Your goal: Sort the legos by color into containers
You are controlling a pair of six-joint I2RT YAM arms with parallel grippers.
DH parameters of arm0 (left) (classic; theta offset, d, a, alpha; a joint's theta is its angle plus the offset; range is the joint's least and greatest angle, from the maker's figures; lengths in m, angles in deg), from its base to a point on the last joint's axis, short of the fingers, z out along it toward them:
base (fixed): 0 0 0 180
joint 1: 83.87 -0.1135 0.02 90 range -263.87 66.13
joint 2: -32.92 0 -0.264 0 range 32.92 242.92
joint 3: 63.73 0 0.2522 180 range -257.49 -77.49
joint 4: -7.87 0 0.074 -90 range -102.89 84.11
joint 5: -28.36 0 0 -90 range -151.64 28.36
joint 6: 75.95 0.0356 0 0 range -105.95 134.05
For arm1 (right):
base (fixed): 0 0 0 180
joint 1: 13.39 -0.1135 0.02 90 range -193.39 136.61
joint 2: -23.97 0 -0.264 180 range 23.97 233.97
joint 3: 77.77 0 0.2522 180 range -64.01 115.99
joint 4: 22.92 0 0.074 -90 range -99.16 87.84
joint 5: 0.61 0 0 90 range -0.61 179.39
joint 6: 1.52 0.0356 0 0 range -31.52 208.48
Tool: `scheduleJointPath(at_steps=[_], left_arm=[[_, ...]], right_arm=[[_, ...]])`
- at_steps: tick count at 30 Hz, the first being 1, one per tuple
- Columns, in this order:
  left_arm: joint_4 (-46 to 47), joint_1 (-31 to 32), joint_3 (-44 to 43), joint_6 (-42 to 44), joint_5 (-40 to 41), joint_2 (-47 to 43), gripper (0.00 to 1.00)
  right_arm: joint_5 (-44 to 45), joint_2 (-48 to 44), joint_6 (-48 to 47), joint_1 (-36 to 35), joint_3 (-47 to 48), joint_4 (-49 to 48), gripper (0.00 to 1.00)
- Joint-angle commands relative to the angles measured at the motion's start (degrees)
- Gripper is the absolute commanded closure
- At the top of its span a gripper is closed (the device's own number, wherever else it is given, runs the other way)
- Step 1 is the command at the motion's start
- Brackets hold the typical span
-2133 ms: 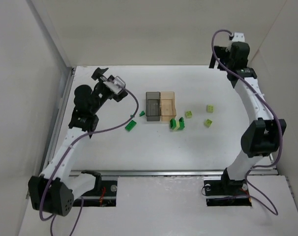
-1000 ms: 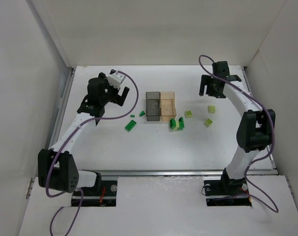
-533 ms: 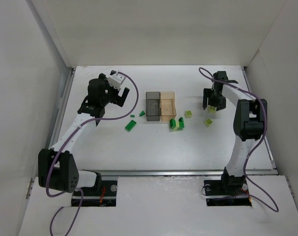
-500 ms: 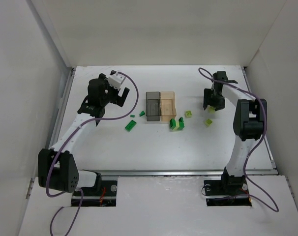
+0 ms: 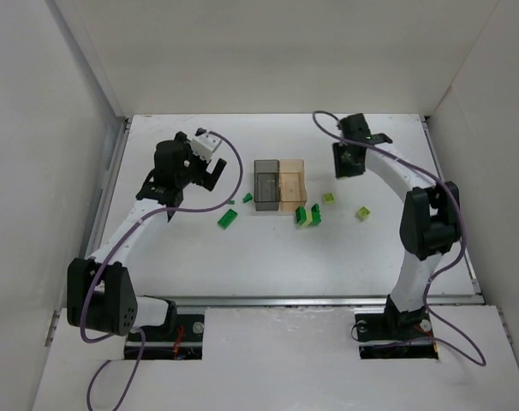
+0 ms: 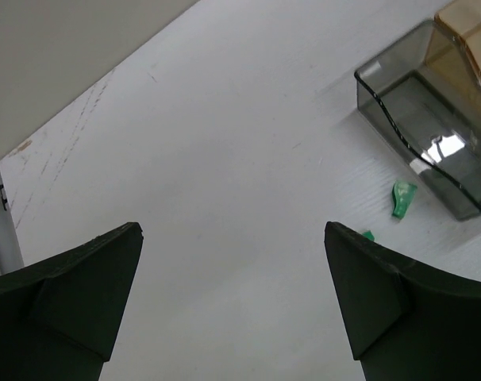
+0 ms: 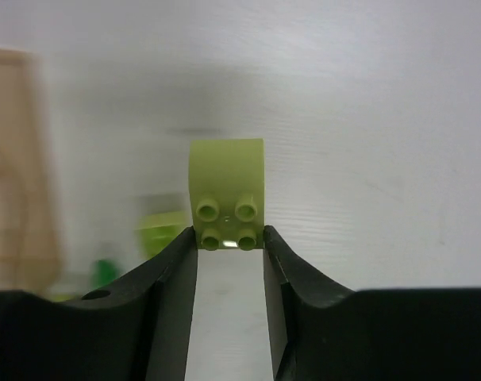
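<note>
The flat green lego (image 5: 228, 218) lies loose outside the grey bin, so the left gripper next needs to move down, back and to the right in the top view onto it.
My right gripper (image 7: 228, 238) is shut on a pale yellow-green lego (image 7: 227, 194), studs facing the camera, held above the table. In the top view this gripper (image 5: 343, 167) hangs right of the amber bin (image 5: 304, 181); the grey bin (image 5: 256, 183) joins it on the left. My left gripper (image 5: 211, 174) (image 6: 231, 230) is open and empty, left of the grey bin (image 6: 383, 111). Loose legos lie around the containers: dark green ones (image 5: 228, 219) (image 5: 247, 198) (image 5: 301, 215) (image 5: 315, 214) and pale ones (image 5: 328, 198) (image 5: 363, 212).
White walls enclose the table on the left, back and right. A metal rail (image 5: 302, 300) runs along the near edge. The right arm's purple cable (image 5: 328, 120) loops above the gripper. The amber bin's edge (image 7: 14, 159) shows blurred at the right wrist view's left.
The right gripper closed on the pale lego at the far right, lifted it and carried it left toward the bins. The left gripper moved down and stayed open.
</note>
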Motion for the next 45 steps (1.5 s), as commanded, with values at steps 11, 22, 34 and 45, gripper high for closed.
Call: scheduleJointPath(at_steps=[11, 22, 34, 45], left_arm=[[-18.68, 6.73, 1.46, 23.37, -2.07, 5.75, 0.18], [-25.11, 10.34, 0.84, 30.83, -6.64, 8.47, 0.0], [-21.34, 13.59, 0.32, 34.28, -3.57, 11.9, 0.0], [-31.33, 16.48, -10.22, 5.97, 6.26, 20.59, 0.14]], right_arm=[[3.18, -0.22, 2.92, -22.12, 12.07, -5.42, 1.0], [2.93, -0.22, 6.44, -22.12, 8.83, -6.92, 0.77], [3.45, -2.41, 6.44, -22.12, 8.83, -5.86, 0.09], [3.45, -5.49, 6.44, -21.6, 9.44, -5.86, 0.09]])
